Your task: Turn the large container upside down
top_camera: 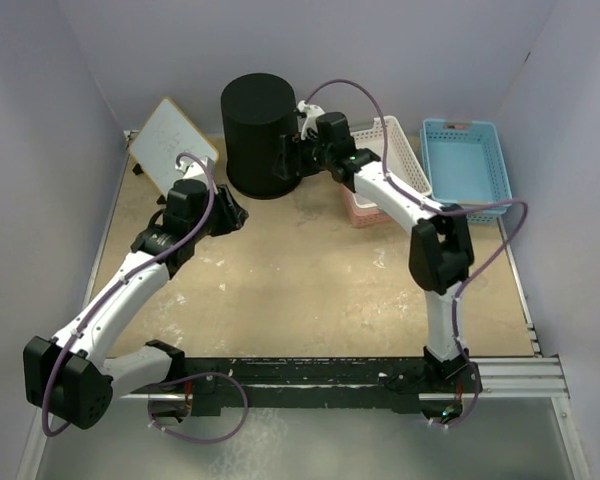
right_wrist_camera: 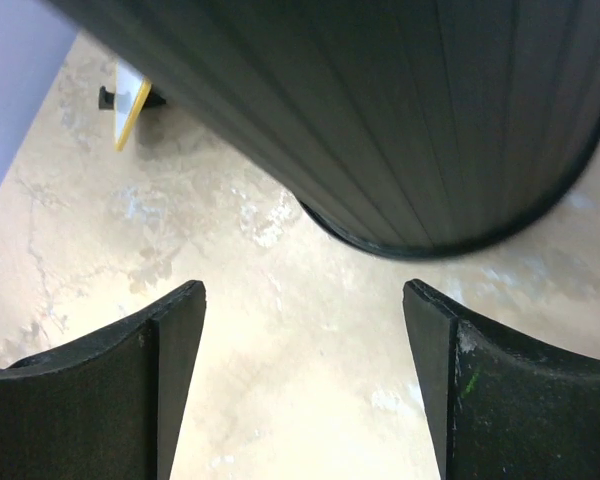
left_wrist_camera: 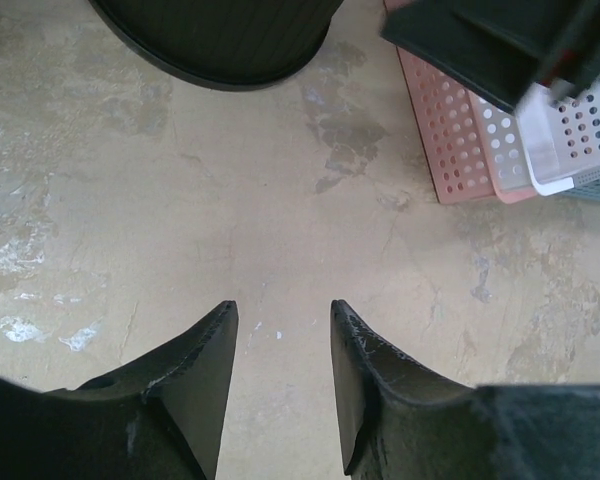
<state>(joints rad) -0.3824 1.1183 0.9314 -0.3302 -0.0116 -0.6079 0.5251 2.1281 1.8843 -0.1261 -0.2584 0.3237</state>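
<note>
My right gripper next swings away from the bin and onto the white basket's thin side on the bin's side, to its right in the top view.
The large container (top_camera: 258,135), a tall round black ribbed bin, stands at the back centre of the table with its lipped rim on the surface and a flat dark end facing up. Its lower edge shows in the left wrist view (left_wrist_camera: 220,45) and its ribbed wall fills the top of the right wrist view (right_wrist_camera: 380,110). My right gripper (top_camera: 285,160) is open and empty, close beside the bin's right side; its jaws (right_wrist_camera: 305,290) are spread wide over bare table. My left gripper (top_camera: 235,213) is open and empty, just in front of the bin (left_wrist_camera: 283,310).
A white board (top_camera: 172,140) leans at the back left. A pink basket (top_camera: 365,210), a white basket (top_camera: 400,150) and a light-blue basket (top_camera: 463,160) sit at the back right. The pink basket (left_wrist_camera: 450,130) lies right of my left gripper, under the right arm (left_wrist_camera: 480,40).
</note>
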